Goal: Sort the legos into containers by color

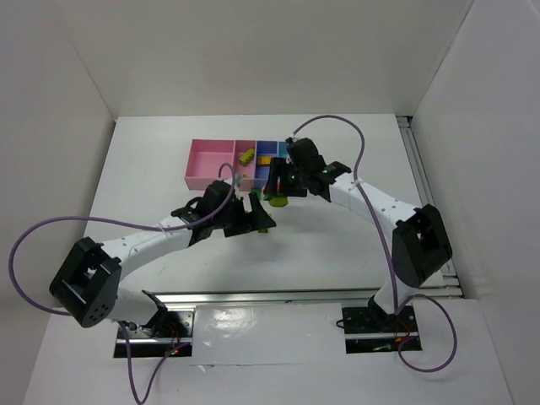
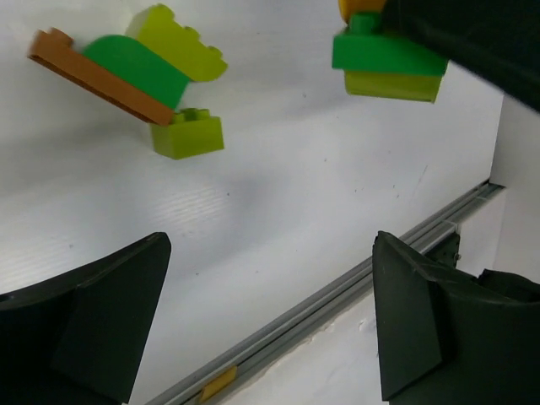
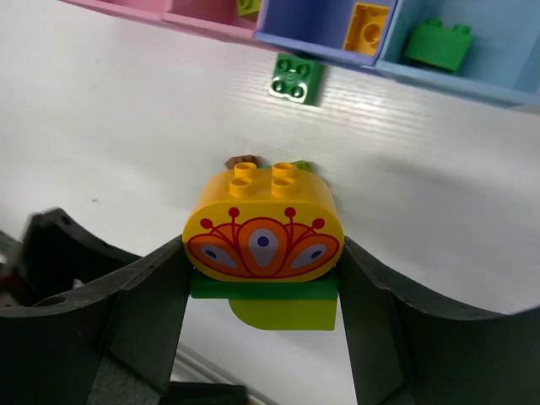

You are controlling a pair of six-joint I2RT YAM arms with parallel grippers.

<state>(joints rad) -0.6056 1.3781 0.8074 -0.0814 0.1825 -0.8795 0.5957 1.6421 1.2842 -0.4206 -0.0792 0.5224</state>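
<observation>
My left gripper will move outward to the held stack and close around the green plate and yellow-green brick (image 2: 391, 71), which my right gripper leaves exposed.
My right gripper (image 3: 263, 253) is shut on a stack of legos (image 3: 263, 232): an orange-yellow rounded brick with a flower print, on a green plate, on a yellow-green brick. It holds the stack above the table, just in front of the containers (image 1: 211, 162). The stack also shows in the left wrist view (image 2: 388, 63). My left gripper (image 2: 270, 245) is open and empty; a joined cluster of red-brown, green and yellow-green legos (image 2: 135, 72) lies ahead of it. A green brick (image 3: 295, 78) lies against the bins' front wall.
The narrow pink bin holds a yellow-green brick (image 1: 246, 155), the blue-purple bin an orange-yellow brick (image 3: 369, 28), the light blue bin a green brick (image 3: 437, 44). A metal rail (image 2: 337, 291) runs along the table's near edge. Both arms meet close together mid-table.
</observation>
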